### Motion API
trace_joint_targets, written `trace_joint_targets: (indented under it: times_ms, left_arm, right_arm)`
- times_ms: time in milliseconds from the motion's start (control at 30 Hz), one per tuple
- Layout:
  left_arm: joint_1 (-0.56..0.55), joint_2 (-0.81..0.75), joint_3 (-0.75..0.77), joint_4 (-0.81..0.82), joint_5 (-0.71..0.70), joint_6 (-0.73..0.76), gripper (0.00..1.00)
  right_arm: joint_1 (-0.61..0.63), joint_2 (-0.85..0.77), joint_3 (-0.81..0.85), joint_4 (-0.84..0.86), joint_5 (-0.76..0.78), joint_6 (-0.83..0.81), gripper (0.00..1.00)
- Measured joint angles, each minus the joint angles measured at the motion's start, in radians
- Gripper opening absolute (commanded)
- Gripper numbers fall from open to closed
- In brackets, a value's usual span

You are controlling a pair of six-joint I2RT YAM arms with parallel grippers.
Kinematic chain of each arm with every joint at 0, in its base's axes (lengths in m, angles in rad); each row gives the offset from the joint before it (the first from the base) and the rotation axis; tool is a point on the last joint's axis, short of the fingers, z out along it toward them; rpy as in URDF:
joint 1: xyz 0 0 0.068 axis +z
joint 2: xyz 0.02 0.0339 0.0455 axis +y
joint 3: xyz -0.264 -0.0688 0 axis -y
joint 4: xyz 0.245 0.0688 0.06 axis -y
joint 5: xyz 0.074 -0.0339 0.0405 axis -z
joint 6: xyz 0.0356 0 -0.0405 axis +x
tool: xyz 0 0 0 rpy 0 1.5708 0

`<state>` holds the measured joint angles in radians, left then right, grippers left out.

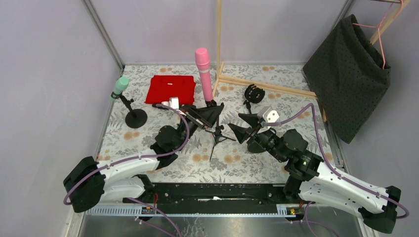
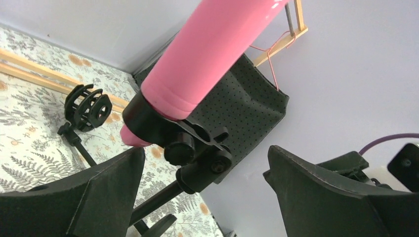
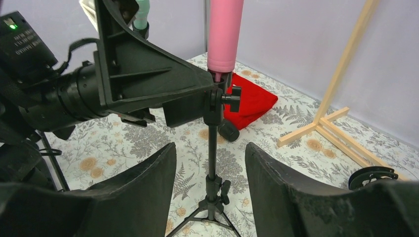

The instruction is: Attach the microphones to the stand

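Note:
My right gripper's fingers are open. Next they should move forward to the left in the top view, around the stand's bare pole below the clip, and close on it.
The pink microphone (image 1: 203,73) stands upright in the clip of the black tripod stand (image 1: 216,136). My left gripper (image 1: 210,112) is open with its jaws on either side of the clip (image 2: 197,153), below the pink microphone (image 2: 212,54). My right gripper (image 1: 245,129) is open just right of the tripod, its jaws framing the pole (image 3: 212,148) without touching it. The mint green microphone (image 1: 119,86) sits tilted in a round-base stand (image 1: 136,118) at the left. A black cylinder end (image 3: 229,131), perhaps the black microphone, lies by the red cloth.
A red cloth (image 1: 170,89) lies at the back. A black shock-mount holder (image 1: 253,93) stands right of the tripod. A wooden frame (image 1: 267,84) and a dark cloth on a hanger (image 1: 348,74) are at the back right. Grey walls enclose the floral mat.

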<state>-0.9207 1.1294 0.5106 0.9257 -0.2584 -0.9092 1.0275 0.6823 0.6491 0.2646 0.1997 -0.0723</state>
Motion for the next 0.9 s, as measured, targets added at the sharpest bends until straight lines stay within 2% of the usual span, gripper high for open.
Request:
trace_joint_targets:
  times_ms: [167,400,700,900]
  left_arm:
    - [0.003,-0.071,0.000,-0.076,0.034,0.121,0.99]
    - [0.004,-0.249,-0.022,-0.230,0.059,0.253,0.99]
    - [0.004,-0.457,-0.140,-0.475,0.032,0.282,0.99]
    - [0.004,-0.566,-0.181,-0.624,-0.012,0.280,0.99]
  right_arm:
    - [0.000,-0.003,-0.025,0.001,0.000,0.004,0.68]
    - [0.000,0.024,-0.107,0.035,-0.002,0.019,0.69]
    - [0.000,0.193,-0.134,0.130,-0.006,0.029,0.65]
    - [0.000,0.314,-0.138,0.279,0.004,0.022,0.62]
